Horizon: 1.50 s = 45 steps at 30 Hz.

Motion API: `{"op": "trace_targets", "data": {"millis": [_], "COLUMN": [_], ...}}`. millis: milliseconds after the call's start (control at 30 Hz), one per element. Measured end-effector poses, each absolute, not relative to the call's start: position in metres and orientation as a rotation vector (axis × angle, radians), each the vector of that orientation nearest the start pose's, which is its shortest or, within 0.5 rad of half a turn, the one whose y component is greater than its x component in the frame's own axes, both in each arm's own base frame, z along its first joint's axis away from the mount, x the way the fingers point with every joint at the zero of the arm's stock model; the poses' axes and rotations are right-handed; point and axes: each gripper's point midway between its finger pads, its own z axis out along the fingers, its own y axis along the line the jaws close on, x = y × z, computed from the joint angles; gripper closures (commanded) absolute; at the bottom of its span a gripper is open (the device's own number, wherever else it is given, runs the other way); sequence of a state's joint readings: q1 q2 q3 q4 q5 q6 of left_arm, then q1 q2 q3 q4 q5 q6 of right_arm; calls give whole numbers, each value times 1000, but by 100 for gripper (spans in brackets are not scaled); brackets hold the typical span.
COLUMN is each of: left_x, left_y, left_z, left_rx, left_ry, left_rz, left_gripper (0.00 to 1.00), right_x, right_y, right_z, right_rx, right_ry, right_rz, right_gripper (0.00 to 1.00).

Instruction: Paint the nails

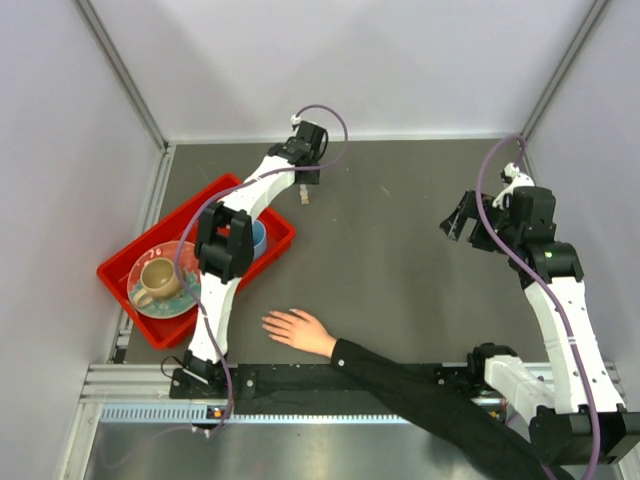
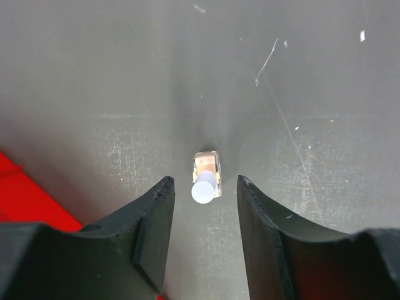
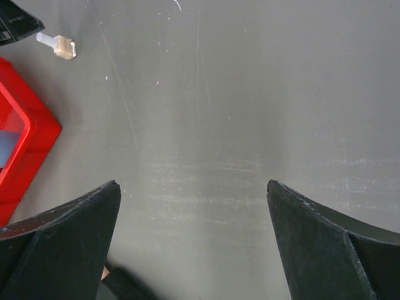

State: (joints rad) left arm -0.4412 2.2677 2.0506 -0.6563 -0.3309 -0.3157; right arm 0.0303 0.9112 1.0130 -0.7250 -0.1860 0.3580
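My right gripper swings toward the left in the top view next and turns onto the bottle's glass body (image 1: 305,199) (image 3: 65,47), because my left gripper stands over the bottle's cap.
A flesh-toned hand (image 1: 298,329) with a black sleeve lies flat on the grey table near the front, fingers spread to the left; its nails are too small to make out. A small polish bottle (image 1: 305,195) with a pale cap stands at the back of the table. My left gripper (image 1: 304,178) is open above it; in the left wrist view the bottle (image 2: 205,177) stands just beyond my open left gripper (image 2: 204,182), apart from both fingers. My right gripper (image 1: 457,219) is open and empty at the right. The right wrist view shows the bottle (image 3: 57,45) far off.
A red tray (image 1: 182,219) at the left holds a plate with a tan mug (image 1: 157,281) and a blue cup (image 1: 256,236). The sleeved arm (image 1: 430,395) runs along the table's front edge to the right. Grey walls enclose the table.
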Motion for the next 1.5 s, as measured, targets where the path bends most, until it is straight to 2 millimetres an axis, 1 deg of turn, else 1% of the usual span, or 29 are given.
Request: {"op": "trace_targets", "data": {"millis": [333, 633, 933, 1033, 1067, 1100, 1167, 1267, 1367, 1433, 1500], "left_x": [532, 527, 527, 527, 527, 527, 527, 527, 521, 510, 490], "left_y": [-194, -194, -194, -194, -194, -195, -195, -197, -203, -211, -220], "left_z": [96, 73, 72, 72, 72, 72, 72, 72, 73, 76, 87], "left_rx": [-3, 7, 9, 14, 13, 15, 16, 45, 84, 137, 196], "left_ry": [2408, 2457, 2460, 2459, 2459, 2460, 2458, 2462, 2483, 2521, 2565], "left_rz": [67, 62, 63, 62, 60, 59, 53, 43, 0, -77, -183], "left_gripper": [53, 61, 64, 74, 92, 100, 100, 100, 100, 100, 100], "right_x": [269, 270, 270, 270, 271, 271, 271, 272, 272, 269, 267], "right_y": [55, 55, 55, 56, 56, 56, 57, 62, 72, 87, 104], "right_z": [233, 232, 232, 230, 229, 229, 227, 225, 220, 218, 221], "right_rx": [256, 257, 257, 257, 257, 256, 253, 213, 133, 40, -53], "right_ry": [2198, 2199, 2202, 2208, 2212, 2214, 2221, 2226, 2225, 2223, 2205], "right_rz": [421, 421, 422, 425, 425, 428, 435, 456, 484, 517, 572], "right_gripper": [1, 1, 1, 1, 1, 1, 1, 1, 1, 1, 2]}}
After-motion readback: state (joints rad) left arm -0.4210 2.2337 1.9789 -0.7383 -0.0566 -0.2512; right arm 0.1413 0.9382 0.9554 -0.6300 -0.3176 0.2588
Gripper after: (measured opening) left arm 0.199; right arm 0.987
